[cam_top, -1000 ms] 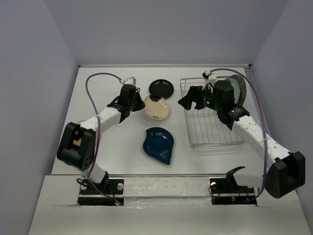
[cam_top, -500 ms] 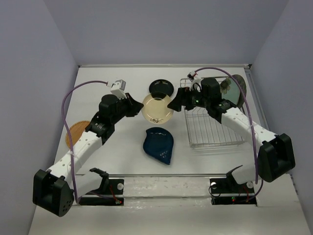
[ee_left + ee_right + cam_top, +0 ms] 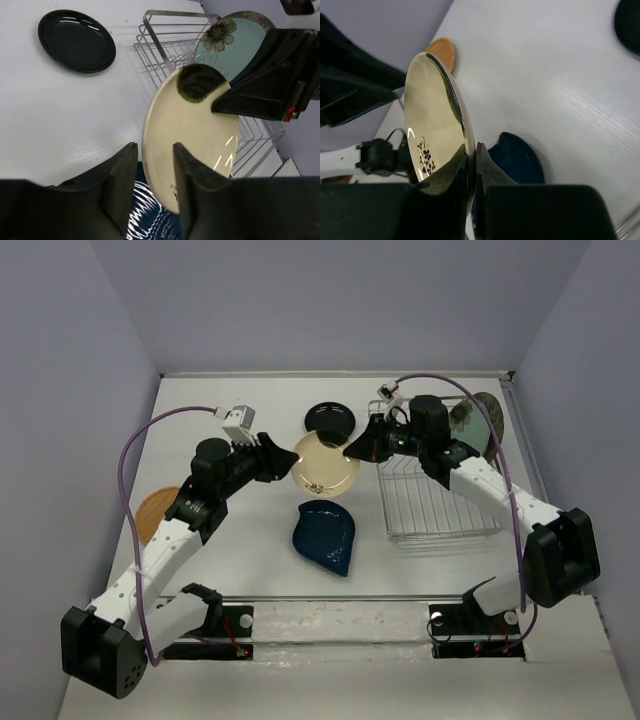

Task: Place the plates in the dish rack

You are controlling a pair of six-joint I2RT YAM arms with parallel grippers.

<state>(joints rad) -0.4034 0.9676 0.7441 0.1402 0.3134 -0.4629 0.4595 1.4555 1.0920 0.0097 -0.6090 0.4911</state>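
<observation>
I need to swing my right gripper over the dish rack next, turn it, and lower the cream plate into empty slots (image 3: 424,472) next to the pale teal plate.
The cream plate (image 3: 325,467) (image 3: 192,130) (image 3: 432,120) hangs on edge above the table between both arms. My right gripper (image 3: 352,448) (image 3: 471,147) is shut on its right rim. My left gripper (image 3: 278,458) (image 3: 154,147) is open; the plate's left rim sits between its fingers with a gap on each side. The dish rack (image 3: 430,505) (image 3: 160,47) stands at the right and holds the pale teal flower plate (image 3: 478,425) (image 3: 235,45) upright, with a grey speckled plate (image 3: 250,15) behind it.
A small black plate (image 3: 330,419) (image 3: 76,41) lies at the back centre. The dark blue teardrop plate (image 3: 325,536) (image 3: 515,165) lies below the raised cream one. An orange woven-look plate (image 3: 155,510) (image 3: 442,52) lies at the left, partly under my left arm.
My left gripper lifted the cream plate off the table and has now opened. My right gripper came over from the rack and shut on the plate's right rim.
</observation>
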